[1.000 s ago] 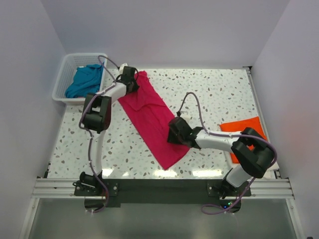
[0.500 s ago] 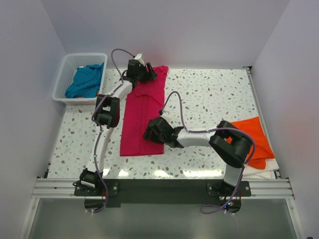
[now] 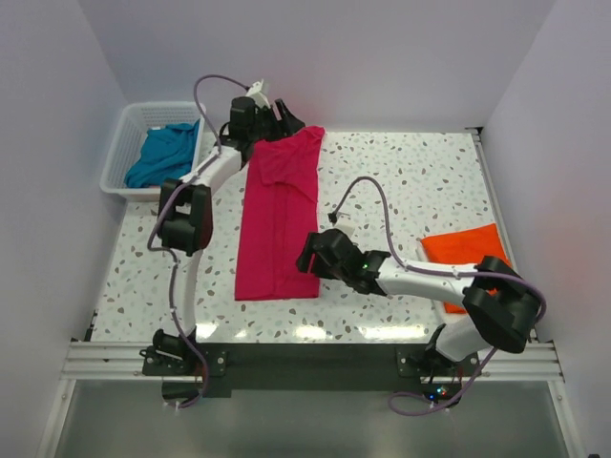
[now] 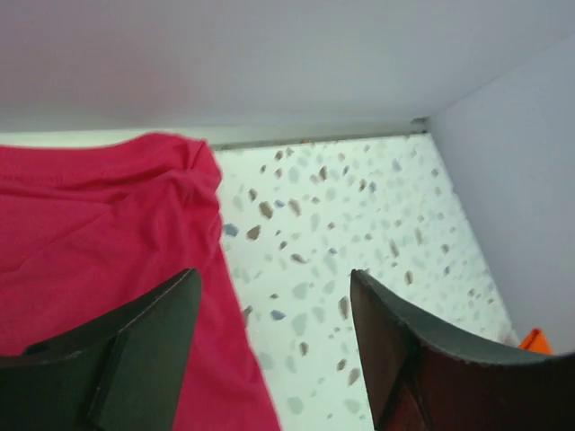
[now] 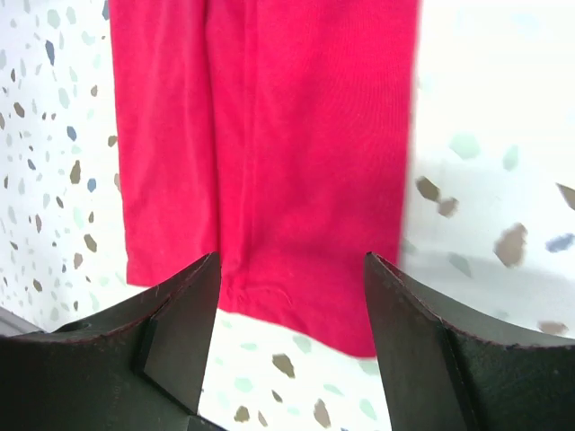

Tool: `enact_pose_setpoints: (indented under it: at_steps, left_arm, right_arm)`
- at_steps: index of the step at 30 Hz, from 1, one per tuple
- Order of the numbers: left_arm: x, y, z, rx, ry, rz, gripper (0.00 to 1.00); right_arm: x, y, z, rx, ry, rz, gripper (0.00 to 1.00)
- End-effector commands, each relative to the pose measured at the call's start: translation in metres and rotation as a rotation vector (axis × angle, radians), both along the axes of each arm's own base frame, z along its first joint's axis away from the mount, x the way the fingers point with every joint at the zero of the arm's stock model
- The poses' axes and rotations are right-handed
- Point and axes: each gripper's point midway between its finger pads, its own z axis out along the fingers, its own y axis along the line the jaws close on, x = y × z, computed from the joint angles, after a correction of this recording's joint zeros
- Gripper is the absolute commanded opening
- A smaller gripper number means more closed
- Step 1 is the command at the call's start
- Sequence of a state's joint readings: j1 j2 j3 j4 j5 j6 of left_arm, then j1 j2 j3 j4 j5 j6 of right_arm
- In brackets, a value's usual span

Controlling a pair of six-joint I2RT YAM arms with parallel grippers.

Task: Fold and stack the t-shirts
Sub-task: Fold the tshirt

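My right gripper will next go down and move back onto the crimson-pink t-shirt hem's near corner (image 3: 316, 293) (image 5: 363, 345) facing the orange t-shirt, because that corner is off-center, under one open finger.
The crimson-pink t-shirt (image 3: 279, 215) lies flat on the table as a long folded strip, running from the back wall toward the front. My left gripper (image 3: 286, 122) hangs open above its far end, holding nothing; the left wrist view shows the shirt (image 4: 99, 224) under the left finger and bare table between the jaws (image 4: 274, 280). Over the shirt's near right corner my right gripper (image 3: 310, 256) is open and empty, with the hem (image 5: 296, 135) just ahead of its fingertips (image 5: 291, 260). The orange t-shirt (image 3: 468, 253) lies folded at the right. The teal-blue t-shirt (image 3: 162, 153) sits in the basket.
A white lattice basket (image 3: 122, 134) stands at the back left corner. White walls close in the table on the left, back and right. An orange corner (image 4: 536, 341) shows at the left wrist view's lower right edge.
The crimson shirt swung from a diagonal to lying lengthwise. Both grippers opened and let go of it. The left one rose at the far end; the right one drew back off the near corner.
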State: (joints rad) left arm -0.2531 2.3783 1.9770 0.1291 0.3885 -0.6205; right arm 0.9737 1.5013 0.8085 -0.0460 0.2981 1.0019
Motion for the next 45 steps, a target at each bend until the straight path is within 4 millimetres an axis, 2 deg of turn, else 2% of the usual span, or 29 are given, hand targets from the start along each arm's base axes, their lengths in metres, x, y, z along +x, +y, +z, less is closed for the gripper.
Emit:
enact_pose_setpoints:
  at_steps: [1,2,4,5,6,7,8,9,10,11,13,15,16,17,18,19,22,24,28,31,33,34,35,39,42,45]
  left_arm:
    - [-0.030,0.017,0.065,-0.044,-0.094,0.075,0.70]
    - [-0.045,0.026,0.091,-0.065,-0.106,0.113,0.68]
    - [-0.064,0.048,0.077,-0.038,-0.030,0.222,0.62]
    - [-0.089,0.059,0.070,-0.036,0.017,0.257,0.55]
    - [-0.103,0.067,0.064,-0.030,0.047,0.292,0.52]
    - [-0.117,0.077,0.056,-0.020,0.078,0.340,0.43]
    - [-0.148,0.086,0.045,-0.020,0.116,0.364,0.40]
    - [-0.164,0.093,0.039,-0.013,0.138,0.391,0.38]
    - [-0.191,0.107,0.001,0.042,0.220,0.445,0.37]
    - [-0.210,0.114,0.017,0.032,0.189,0.469,0.37]
    - [-0.243,0.130,-0.002,0.075,0.224,0.535,0.37]
    - [-0.286,0.148,-0.025,0.097,0.268,0.580,0.37]
    - [-0.311,0.158,-0.054,0.137,0.326,0.604,0.38]
    - [-0.321,0.162,-0.044,0.106,0.293,0.612,0.38]
    - [-0.330,0.166,-0.049,0.107,0.299,0.618,0.38]
    - [-0.348,0.170,-0.061,0.109,0.319,0.623,0.40]
    - [-0.373,0.172,-0.084,0.116,0.350,0.607,0.48]
    - [-0.382,0.173,-0.096,0.130,0.370,0.602,0.51]
    - [-0.399,0.172,-0.119,0.160,0.419,0.571,0.52]
    - [-0.409,0.171,-0.130,0.180,0.437,0.554,0.51]
    - [-0.417,0.169,-0.138,0.188,0.458,0.534,0.50]
    - [-0.418,0.167,-0.139,0.183,0.457,0.525,0.50]
    - [-0.421,0.166,-0.141,0.182,0.463,0.515,0.50]
    - [-0.432,0.158,-0.154,0.187,0.484,0.473,0.49]
    - [-0.435,0.157,-0.154,0.214,0.479,0.459,0.50]
    - [-0.437,0.153,-0.151,0.223,0.483,0.438,0.49]
  right_arm:
    - [-0.005,-0.028,-0.003,-0.046,-0.013,-0.043,0.68]
    - [-0.008,-0.031,-0.006,-0.057,-0.005,-0.039,0.68]
    - [-0.017,-0.040,-0.019,-0.103,0.030,-0.032,0.68]
    - [-0.021,-0.044,-0.025,-0.118,0.048,-0.023,0.67]
    - [-0.024,-0.045,-0.030,-0.122,0.060,-0.018,0.66]
    - [-0.027,-0.045,-0.033,-0.119,0.072,-0.015,0.66]
    - [-0.030,-0.043,-0.034,-0.105,0.076,-0.005,0.65]
    - [-0.035,-0.046,-0.041,-0.114,0.087,-0.004,0.65]
    - [-0.037,-0.045,-0.042,-0.105,0.093,-0.006,0.65]
    - [-0.041,-0.044,-0.044,-0.104,0.097,0.003,0.65]
    - [-0.043,-0.041,-0.043,-0.094,0.098,0.005,0.64]
    - [-0.047,-0.036,-0.044,-0.090,0.093,0.018,0.64]
    - [-0.048,-0.034,-0.043,-0.087,0.093,0.020,0.64]
    - [-0.052,-0.029,-0.045,-0.092,0.094,0.034,0.64]
    - [-0.053,-0.027,-0.046,-0.095,0.096,0.036,0.64]
    - [-0.055,-0.025,-0.047,-0.095,0.098,0.031,0.63]
    - [-0.062,-0.019,-0.055,-0.105,0.106,0.032,0.62]
    - [-0.064,-0.017,-0.061,-0.109,0.116,0.027,0.59]
    - [-0.063,-0.014,-0.068,-0.120,0.122,0.017,0.56]
    - [-0.063,-0.015,-0.069,-0.129,0.118,0.012,0.47]
    - [-0.062,-0.021,-0.070,-0.141,0.114,-0.001,0.35]
    - [-0.063,-0.022,-0.070,-0.144,0.115,-0.003,0.31]
    - [-0.065,-0.027,-0.073,-0.158,0.118,-0.002,0.22]
    - [-0.069,-0.034,-0.076,-0.172,0.125,0.008,0.08]
    - [-0.073,-0.042,-0.079,-0.189,0.133,0.010,0.03]
    - [-0.076,-0.048,-0.077,-0.194,0.134,0.012,0.02]
